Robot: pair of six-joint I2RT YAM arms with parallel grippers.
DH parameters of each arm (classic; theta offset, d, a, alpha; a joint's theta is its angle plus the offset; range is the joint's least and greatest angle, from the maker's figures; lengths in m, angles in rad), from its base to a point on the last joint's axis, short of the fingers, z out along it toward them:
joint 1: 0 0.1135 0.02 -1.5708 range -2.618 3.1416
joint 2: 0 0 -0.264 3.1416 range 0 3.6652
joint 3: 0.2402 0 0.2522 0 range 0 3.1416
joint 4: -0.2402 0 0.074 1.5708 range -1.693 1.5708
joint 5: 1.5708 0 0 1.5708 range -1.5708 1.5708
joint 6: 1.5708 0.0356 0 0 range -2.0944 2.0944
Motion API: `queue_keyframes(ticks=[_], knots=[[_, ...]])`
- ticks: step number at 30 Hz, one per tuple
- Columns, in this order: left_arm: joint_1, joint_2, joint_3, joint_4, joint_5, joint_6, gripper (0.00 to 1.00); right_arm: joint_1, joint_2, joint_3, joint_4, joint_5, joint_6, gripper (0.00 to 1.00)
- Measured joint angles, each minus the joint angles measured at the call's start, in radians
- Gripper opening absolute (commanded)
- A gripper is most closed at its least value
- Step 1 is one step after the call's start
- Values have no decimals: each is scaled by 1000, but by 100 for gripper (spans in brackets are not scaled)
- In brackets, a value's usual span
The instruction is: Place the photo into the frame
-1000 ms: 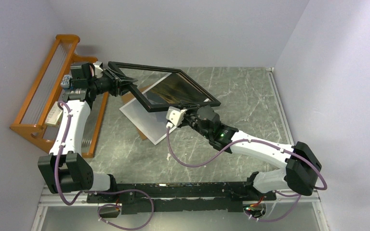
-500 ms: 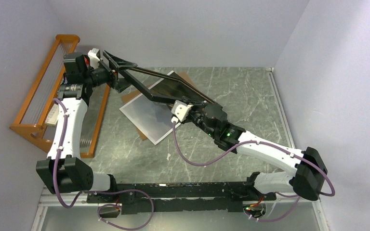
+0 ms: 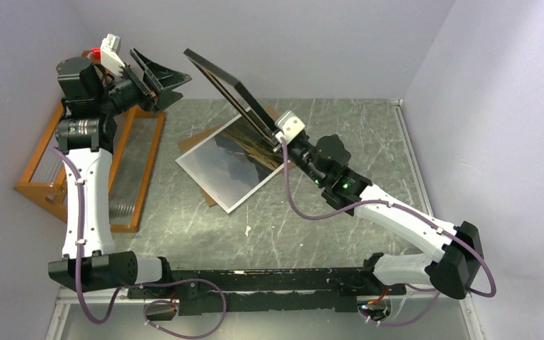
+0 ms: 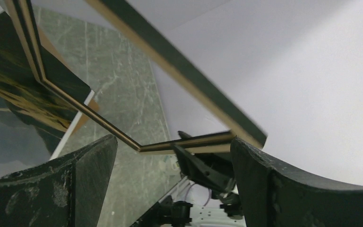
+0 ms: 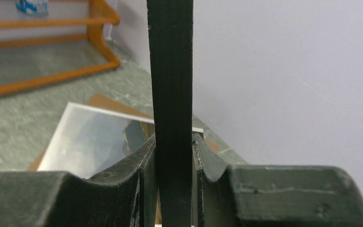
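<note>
I will lower my right gripper toward the right in the top view and release the frame's bar low over the clear tabletop, as the photo (image 3: 235, 161) lies under the frame.
The frame (image 3: 230, 88), black and thin-railed, stands steeply tilted in the air above the table's middle. My right gripper (image 3: 282, 142) is shut on its lower rail; in the right wrist view the black rail (image 5: 170, 85) sits pinched between both fingers (image 5: 144, 165). The photo (image 3: 235, 161) lies flat and face up on the table under the frame, its dark landscape (image 5: 94, 142) showing. My left gripper (image 3: 157, 79) is open and raised at the back left, apart from the frame. The left wrist view shows the frame's rails (image 4: 189, 142) beyond its empty fingers (image 4: 264, 184).
A brown backing board (image 3: 278, 113) lies under the photo, its corners sticking out. An orange wooden rack (image 3: 49, 173) stands along the left wall, with a clear pane (image 3: 124, 177) leaning against it. Walls close in the back and right sides.
My left gripper opened, let go of the frame's far corner and pulled back up to the left. The right gripper swung the frame from nearly flat to steeply tilted.
</note>
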Motion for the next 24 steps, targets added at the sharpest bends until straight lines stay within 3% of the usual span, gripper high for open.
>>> queue_keyframes(ticks=[6, 12, 18, 24], knots=[[0, -40, 28, -73, -51, 111, 94, -37, 6, 97, -4, -16, 196, 0], [0, -63, 10, -151, -137, 199, 94, -109, 11, 229, -110, -15, 495, 0], [0, -71, -134, -198, -245, 266, 94, -248, 13, 264, -272, -27, 877, 0], [0, -35, -322, -211, -276, 306, 91, -381, 12, 137, -332, -105, 1201, 0]])
